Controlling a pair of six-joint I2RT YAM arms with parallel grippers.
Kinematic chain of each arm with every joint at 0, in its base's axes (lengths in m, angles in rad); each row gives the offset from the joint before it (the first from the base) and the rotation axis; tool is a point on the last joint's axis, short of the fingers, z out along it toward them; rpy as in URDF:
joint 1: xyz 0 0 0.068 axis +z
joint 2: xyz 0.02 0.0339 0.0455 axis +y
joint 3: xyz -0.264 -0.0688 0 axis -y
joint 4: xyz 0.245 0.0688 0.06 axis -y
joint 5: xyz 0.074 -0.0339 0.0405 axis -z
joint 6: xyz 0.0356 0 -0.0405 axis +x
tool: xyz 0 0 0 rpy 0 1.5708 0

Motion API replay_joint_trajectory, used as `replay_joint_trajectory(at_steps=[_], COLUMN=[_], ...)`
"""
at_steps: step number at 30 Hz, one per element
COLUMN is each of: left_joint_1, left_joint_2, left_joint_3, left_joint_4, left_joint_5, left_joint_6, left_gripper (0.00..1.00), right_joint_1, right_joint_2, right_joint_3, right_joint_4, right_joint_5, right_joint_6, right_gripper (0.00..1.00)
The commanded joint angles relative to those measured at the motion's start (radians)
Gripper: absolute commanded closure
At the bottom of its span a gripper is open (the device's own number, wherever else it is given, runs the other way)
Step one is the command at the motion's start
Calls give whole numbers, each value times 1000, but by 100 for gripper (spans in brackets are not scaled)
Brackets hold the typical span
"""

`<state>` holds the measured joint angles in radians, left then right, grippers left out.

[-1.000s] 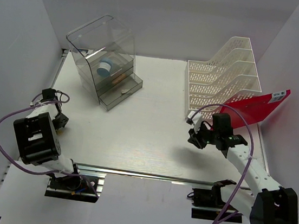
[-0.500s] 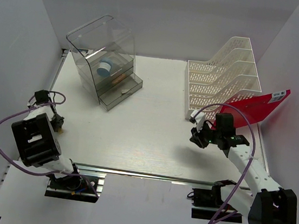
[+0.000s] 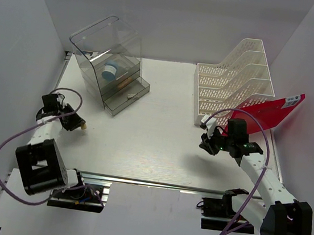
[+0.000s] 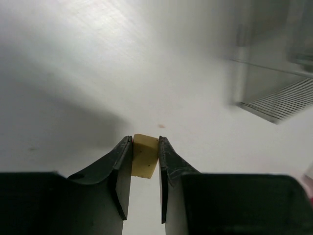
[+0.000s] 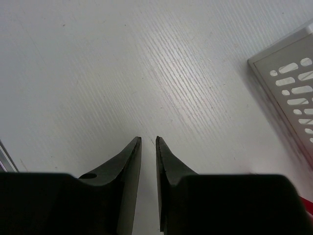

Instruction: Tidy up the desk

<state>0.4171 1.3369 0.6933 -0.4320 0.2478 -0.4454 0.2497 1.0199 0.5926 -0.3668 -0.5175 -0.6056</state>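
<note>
The block rises over the drawer's rim next and my left gripper releases it inside. The open lower drawer lies outward of that gripper, to its right in the top view.
The desk is a white tabletop with a silver rail along its near edge. My left gripper is low over the desk's left part and shut on a small pale yellow block. In the left wrist view the block is pinched between the fingertips of the left gripper, just above the white surface. My right gripper hovers over the desk in front of the file rack. In the right wrist view the right gripper is empty, its jaws nearly together.
A clear plastic drawer box stands at the back left with its lower drawer pulled out; it also shows in the left wrist view. A white slotted file rack at the back right has a red folder leaning against its front. Its corner shows in the right wrist view.
My left arm has swung from the table's left edge inward to the right, carrying the yellow block. The right arm has barely moved.
</note>
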Motion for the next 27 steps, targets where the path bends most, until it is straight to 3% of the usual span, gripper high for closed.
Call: replay_joint_trajectory(at_steps=[1,6,12,17,22,27], left_joint_1=[-38,-113,-218,-323,-394,-532], left_joint_2=[-143,-295,-344,-438,-413,-329], left_joint_3=[-8,-26,24,86,163,254], left_joint_4=[81,166,253,292,280,270], left_joint_5=[214,372,576,564,506,403], left_joint_6=[7,-3,7,48,111,172], left_gripper=[100,100,100,100,100,100], right_joint_1=[-3,-3,-1,-1,-1,0], right_joint_2=[-20,-23,-18,-17,-7,-1], right_joint_3=[4,3,4,6,4,4], right_joint_4=[6,6,3,3,3,6], right_joint_5=[-21,-26,-33,-32,-30,-26], right_joint_6=[-6,-8,-13,-14,-13,-13], right_gripper=[76,76,76,76,76,76])
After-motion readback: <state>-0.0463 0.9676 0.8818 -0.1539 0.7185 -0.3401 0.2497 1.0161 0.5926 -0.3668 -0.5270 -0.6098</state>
